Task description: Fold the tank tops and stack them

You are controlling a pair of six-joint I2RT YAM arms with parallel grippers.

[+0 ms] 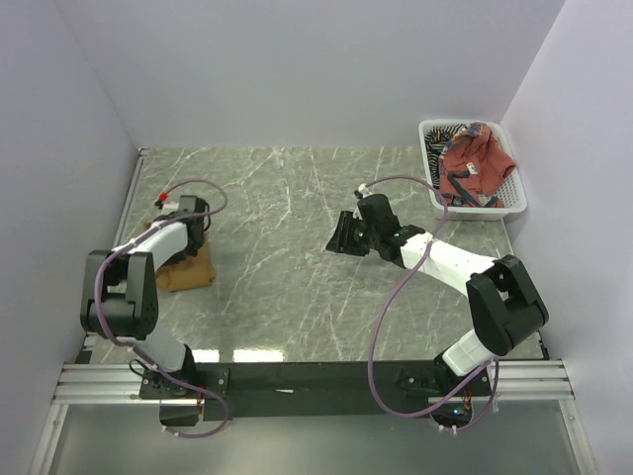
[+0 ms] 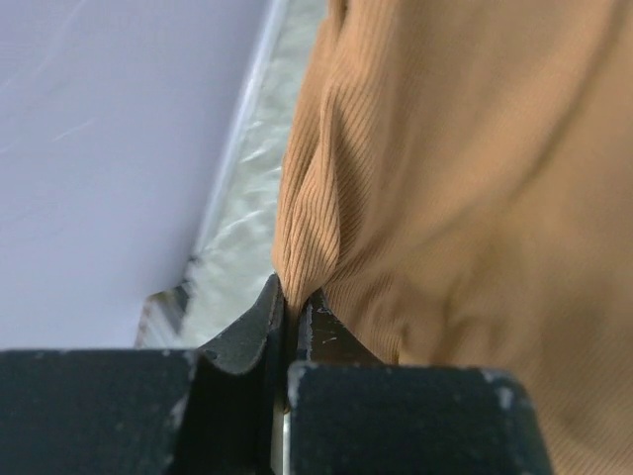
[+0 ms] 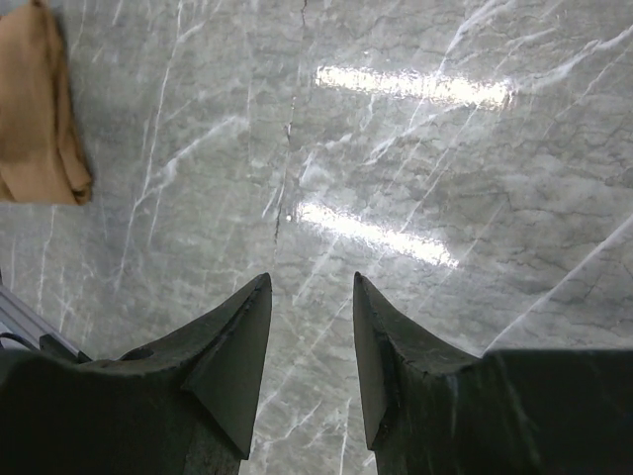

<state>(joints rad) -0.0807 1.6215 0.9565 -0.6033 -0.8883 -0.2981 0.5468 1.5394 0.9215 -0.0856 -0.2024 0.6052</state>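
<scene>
The left gripper needs to move the tan top's pinched fold to the left in the top view, to the metal bar (image 1: 123, 220) (image 2: 239, 131), and let go of it there, because the folded tan top isn't at the left edge of the table yet.
The mustard-tan tank top (image 1: 186, 269) lies folded into a packet at the table's left side. My left gripper (image 1: 190, 237) is over it, and in the left wrist view it (image 2: 294, 300) is shut on a pinched fold of the ribbed tan cloth (image 2: 465, 198). The brick-red tank top (image 1: 473, 163) is heaped in the white basket (image 1: 514, 198) at the back right. A bit of the striped tank top (image 1: 445, 134) shows under it. Near the table's middle my right gripper (image 1: 341, 237) hangs open above bare marble, nothing between its fingertips (image 3: 310, 287). From there the tan top (image 3: 35, 109) shows far off.
A wall runs close along the left of the tan top (image 2: 109, 148), with a metal rail at the table's edge (image 1: 136, 188). The basket sits against the right wall. Grey marble table (image 1: 287, 188) spreads between the arms.
</scene>
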